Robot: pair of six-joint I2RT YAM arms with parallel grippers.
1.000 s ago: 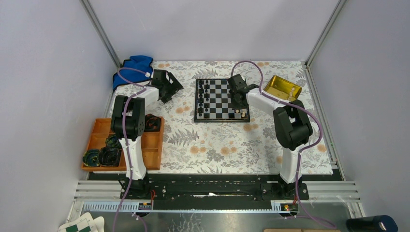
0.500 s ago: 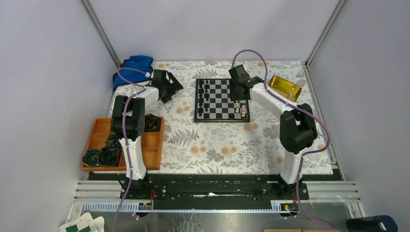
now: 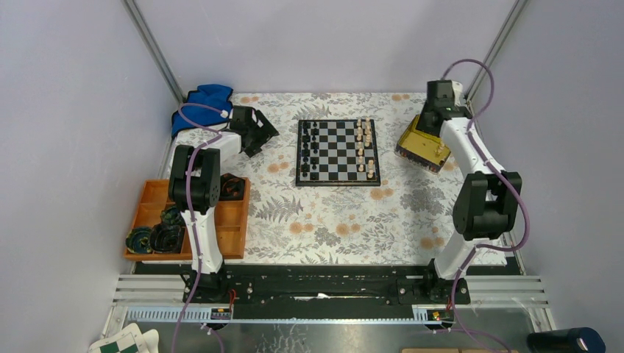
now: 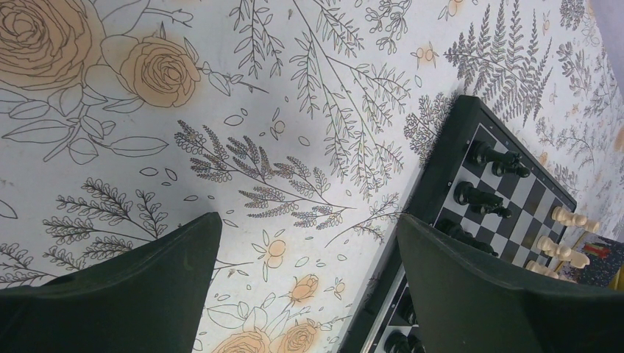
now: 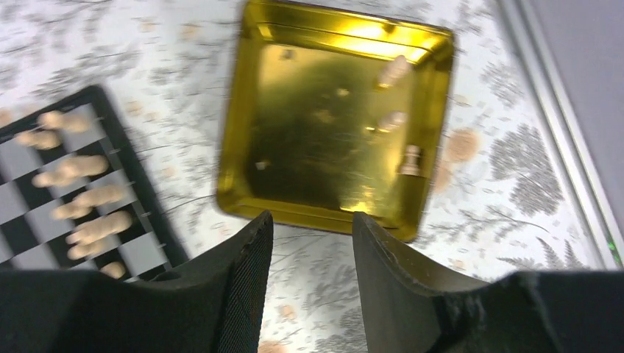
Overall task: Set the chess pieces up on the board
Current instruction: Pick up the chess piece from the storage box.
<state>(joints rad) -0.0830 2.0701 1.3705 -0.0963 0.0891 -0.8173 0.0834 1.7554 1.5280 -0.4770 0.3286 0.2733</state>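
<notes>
My right gripper is higher than the tin's middle pale piece and off to one side of it; the piece sits to the gripper's right in the wrist view. I need to bring the open fingers that way and down onto the piece.
The board (image 3: 338, 176) lies at the table's far middle. Black chess pieces (image 3: 310, 151) stand along its left columns and pale ones (image 3: 363, 143) along its right side. My right gripper (image 3: 433, 125) hangs over the gold tin (image 3: 412, 140), right of the board. In the right wrist view its fingers (image 5: 313, 220) stand open and empty at the tin's (image 5: 243, 132) near rim. Three pale pieces (image 5: 410, 159) lie in the tin. My left gripper (image 3: 261, 132) rests open left of the board, holding nothing (image 4: 305, 220). The board's border (image 4: 441, 176) and black pieces (image 4: 489, 198) show beside its right finger.
An orange tray (image 3: 228, 220) holding dark round things sits at the near left. A blue cloth (image 3: 206, 99) lies in the far left corner. A green-and-white checkered folded thing (image 3: 121, 342) lies below the arm bases. Metal frame rails run along the table's right side (image 3: 489, 154).
My right arm has swung from the board's right side to above the gold tin, its jaws widening. Pale pieces now show uncovered on the board. The left arm has not moved.
</notes>
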